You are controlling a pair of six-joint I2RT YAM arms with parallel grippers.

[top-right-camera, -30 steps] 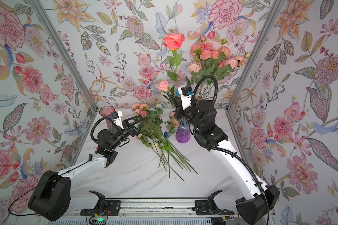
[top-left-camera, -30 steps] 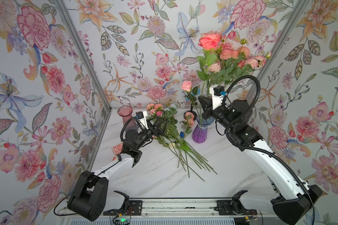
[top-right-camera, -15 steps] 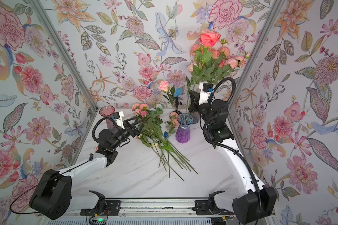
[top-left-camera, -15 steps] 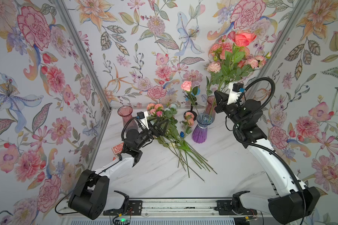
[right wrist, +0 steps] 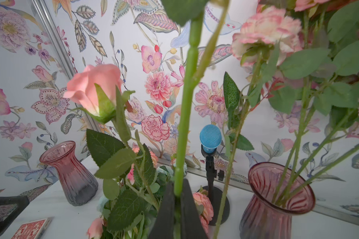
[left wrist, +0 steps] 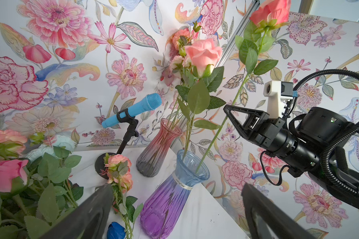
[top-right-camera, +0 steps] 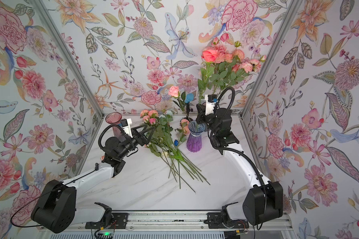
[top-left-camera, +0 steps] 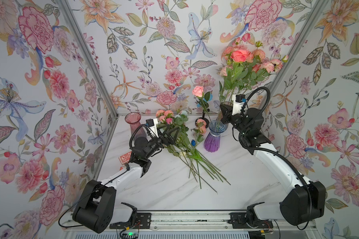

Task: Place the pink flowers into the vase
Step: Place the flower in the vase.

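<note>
My right gripper will move down to the vase's rim next and let go of the coral pink rose's stem, because the vase's blue opening (top-left-camera: pixel 217 126) is below this gripper and the end of the stem is already inside.
My right gripper (top-left-camera: pixel 223 110) is shut on the green stem (right wrist: pixel 187 103) of a coral pink rose (top-left-camera: pixel 239 55), held upright. In the left wrist view that stem runs from the rose (left wrist: pixel 272 10) down into the mouth of the blue-and-purple vase (left wrist: pixel 170 202). A paler pink rose (top-left-camera: pixel 198 91) stands in the same vase (top-left-camera: pixel 212 137). More pink flowers (top-left-camera: pixel 182 144) lie in a loose pile on the marble table. My left gripper (top-left-camera: pixel 171 133) hovers open over their blooms, nothing between its fingers (left wrist: pixel 100 207).
A pink-and-grey vase (right wrist: pixel 274 207) with a bouquet (top-left-camera: pixel 263 64) stands in the back right corner, behind the right gripper. A second pink-grey vase (top-left-camera: pixel 133 122) stands back left. Also here are a blue microphone (top-right-camera: pixel 189 97) on a black stand and a red card box (top-left-camera: pixel 124 158).
The right gripper swung right with the coral rose, then came back left and lower, over the blue-and-purple vase. The left arm has barely moved.
</note>
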